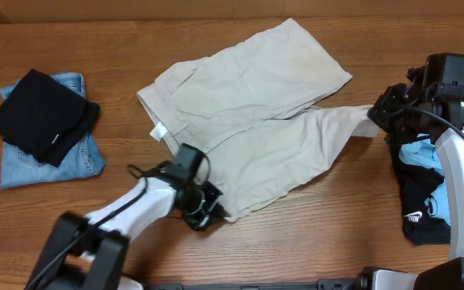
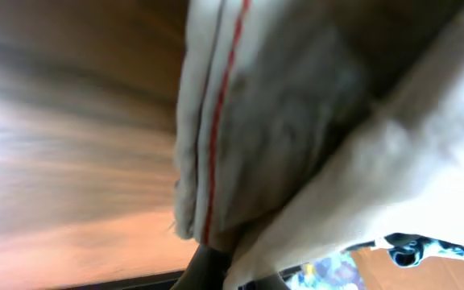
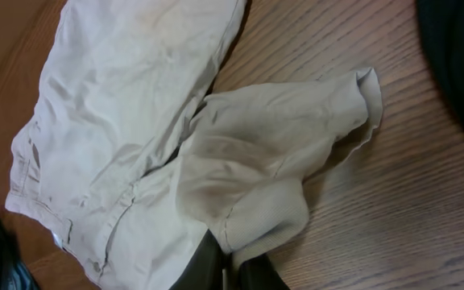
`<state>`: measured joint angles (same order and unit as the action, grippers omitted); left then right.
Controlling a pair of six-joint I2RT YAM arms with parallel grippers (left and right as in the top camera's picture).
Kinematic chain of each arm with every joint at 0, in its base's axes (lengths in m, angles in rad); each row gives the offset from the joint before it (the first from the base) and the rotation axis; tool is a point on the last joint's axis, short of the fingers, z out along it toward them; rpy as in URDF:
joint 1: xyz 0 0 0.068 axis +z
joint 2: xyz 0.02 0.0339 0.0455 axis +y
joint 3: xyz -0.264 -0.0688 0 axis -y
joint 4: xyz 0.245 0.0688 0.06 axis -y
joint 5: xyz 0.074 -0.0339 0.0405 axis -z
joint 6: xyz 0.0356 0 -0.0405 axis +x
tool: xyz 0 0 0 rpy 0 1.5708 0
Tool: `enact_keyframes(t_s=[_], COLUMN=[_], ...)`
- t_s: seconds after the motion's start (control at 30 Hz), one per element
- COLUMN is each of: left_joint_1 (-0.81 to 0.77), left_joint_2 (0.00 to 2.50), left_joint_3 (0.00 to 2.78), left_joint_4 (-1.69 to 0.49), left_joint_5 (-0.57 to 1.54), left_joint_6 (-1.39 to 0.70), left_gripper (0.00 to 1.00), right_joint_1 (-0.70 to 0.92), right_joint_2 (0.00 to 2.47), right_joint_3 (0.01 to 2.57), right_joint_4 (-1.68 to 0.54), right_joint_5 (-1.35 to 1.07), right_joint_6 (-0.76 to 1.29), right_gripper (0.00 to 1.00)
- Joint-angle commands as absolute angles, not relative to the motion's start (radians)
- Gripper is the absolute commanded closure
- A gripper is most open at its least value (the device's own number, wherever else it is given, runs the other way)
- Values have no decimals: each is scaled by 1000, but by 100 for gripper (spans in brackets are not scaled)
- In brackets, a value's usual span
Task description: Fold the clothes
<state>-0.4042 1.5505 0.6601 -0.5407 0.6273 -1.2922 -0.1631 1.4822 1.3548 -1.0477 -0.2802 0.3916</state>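
Next, my left gripper will draw the still-unfolded near corner to the left, lose it on the way so that it stays at the near side, and go on to open empty by the white label (image 1: 159,130). That spot lies outward and to the left of my gripper, hence this move.
The clothes here are chiefly beige shorts (image 1: 248,97), spread flat across the middle of the table with a white waistband label (image 1: 159,130) at the left. My left gripper (image 1: 212,211) is shut on the near waistband corner. In the left wrist view the cloth (image 2: 296,121) fills the right part of the blurred frame, pinched in the left gripper (image 2: 232,270), with bare wood at the left. My right gripper (image 1: 379,119) is shut on the right leg's hem, pulled out to the right. In the right wrist view that hem bunches between the dark fingers of the right gripper (image 3: 230,270), and the rest of the shorts (image 3: 135,105) lies beyond.
A folded black garment (image 1: 43,117) lies on folded denim (image 1: 79,157) at the far left. At the right edge, beside the right arm, sits a loose heap with a light-blue piece (image 1: 421,153) and a black piece (image 1: 425,205). Bare wood (image 1: 337,209) shows along the front.
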Motion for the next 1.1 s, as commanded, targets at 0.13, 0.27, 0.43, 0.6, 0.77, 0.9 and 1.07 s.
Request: enact_keyframes(t_s=[0.13, 0.27, 0.43, 0.6, 0.77, 0.9, 1.07], left_joint_1=[-229, -134, -23, 21, 21, 21, 22], left_joint_2=[1242, 1054, 899, 857, 918, 1002, 1141], left_joint_3=[682, 704, 769, 802, 802, 802, 802], left_joint_4=[-805, -961, -1062, -948, -670, -515, -373], left_joint_5=[492, 427, 293, 133, 31, 8, -9], left_joint_6=[-1018, -956, -893, -877, -874, -862, -845], left_gripper=[96, 96, 96, 92, 91, 92, 94], right_joint_1=[-166, -166, -150, -98, -52, -37, -27], right_joint_2=[1480, 1477, 1448, 1450, 1487, 1511, 1558], right_joint_3=[1388, 1388, 1390, 1398, 1410, 1410, 1410], right_joint_4=[-1071, -1090, -1075, -996, -889, -766, -673], right_joint_5=[-269, -270, -270, -269, -250, -244, -243], right_joint_6=[384, 384, 358, 358, 342, 332, 332], right_gripper=[96, 96, 96, 96, 96, 96, 96])
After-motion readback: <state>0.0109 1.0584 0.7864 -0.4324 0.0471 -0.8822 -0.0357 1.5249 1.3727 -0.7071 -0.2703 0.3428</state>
